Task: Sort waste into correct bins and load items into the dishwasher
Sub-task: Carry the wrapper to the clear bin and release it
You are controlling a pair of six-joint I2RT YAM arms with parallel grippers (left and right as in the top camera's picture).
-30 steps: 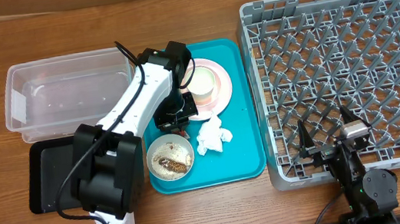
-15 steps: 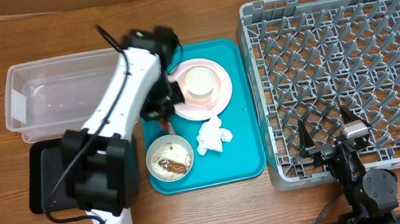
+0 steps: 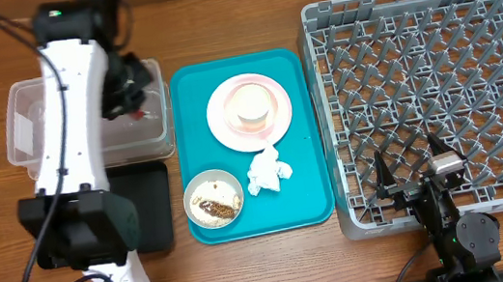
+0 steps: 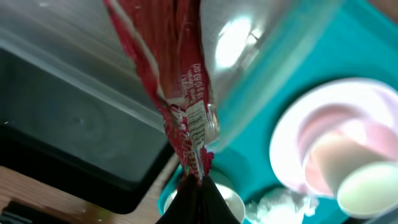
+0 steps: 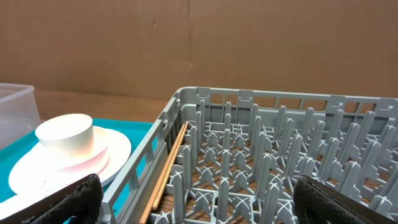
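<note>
The left gripper will next carry the wrapper (image 4: 180, 87) to the left in the overhead view, away from the clear tub's end, to the clear tub's middle (image 4: 78, 28), and release it there.
My left gripper (image 3: 130, 89) is shut on the red snack wrapper (image 4: 180, 87) and hangs over the right end of the clear tub (image 3: 37, 140). In the left wrist view the wrapper dangles from the shut fingertips (image 4: 196, 180) against the tub wall (image 4: 74, 56). The pink plate (image 3: 231, 129) with the white cup (image 3: 252, 110) on it, the crumpled tissue (image 3: 267, 171) and a white bowl (image 3: 213, 198) of rice and brown bits sit on the teal tray (image 3: 307, 192). My right gripper (image 3: 412, 176) stands open and empty at the near edge of the grey dish rack (image 3: 438, 77).
The black tray (image 3: 150, 218) lies just in front of the clear tub, partly under my left arm. Two thin wooden sticks (image 5: 168, 168) lie along the rack's left wall (image 5: 143, 162). Plate (image 5: 112, 155) and cup (image 5: 64, 134) show left of the rack.
My left arm has swung left and away from the teal tray to above the clear tub, carrying the red wrapper. The right arm has not moved.
</note>
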